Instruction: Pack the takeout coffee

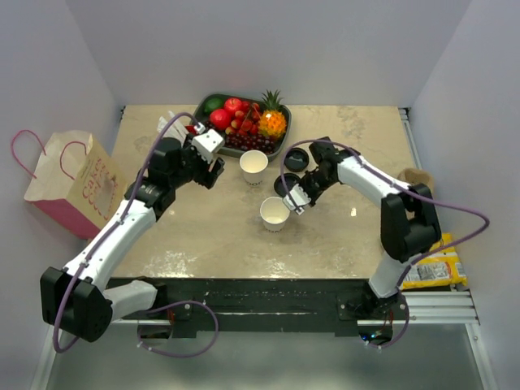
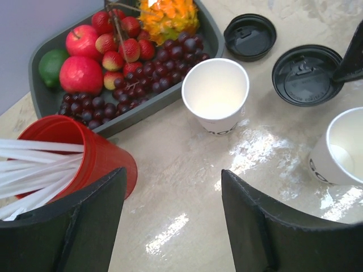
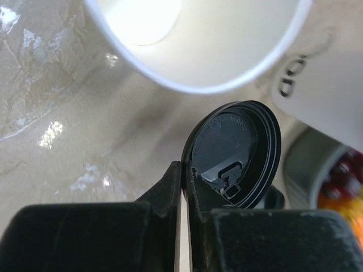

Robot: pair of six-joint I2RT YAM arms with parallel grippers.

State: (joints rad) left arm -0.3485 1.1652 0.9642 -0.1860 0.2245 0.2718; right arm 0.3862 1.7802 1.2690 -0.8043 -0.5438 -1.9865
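My right gripper lifts and turns next, brings the black lid over the near cup's open rim (image 1: 275,211) (image 3: 207,37) and lowers it to release, since that cup stands lidless.
No lidded takeout coffee shows in any view. Two lidless white paper cups stand mid-table, the near cup (image 1: 275,213) (image 2: 343,147) (image 3: 198,39) and the far cup (image 1: 253,165) (image 2: 215,93). My right gripper (image 1: 294,197) (image 3: 185,175) is shut on the rim of a black lid (image 1: 286,185) (image 2: 307,73) (image 3: 235,150), tilted just beside the near cup. A second black lid (image 1: 296,159) (image 2: 250,37) lies by the tray. My left gripper (image 1: 213,166) (image 2: 173,221) hangs open over bare table, next to the red cup (image 2: 79,153) of white straws.
A dark tray (image 1: 280,146) (image 2: 125,116) of fruit sits at the back centre. A pink-and-cream paper bag (image 1: 73,183) stands off the table's left edge. A yellow packet (image 1: 439,264) lies at the right edge.
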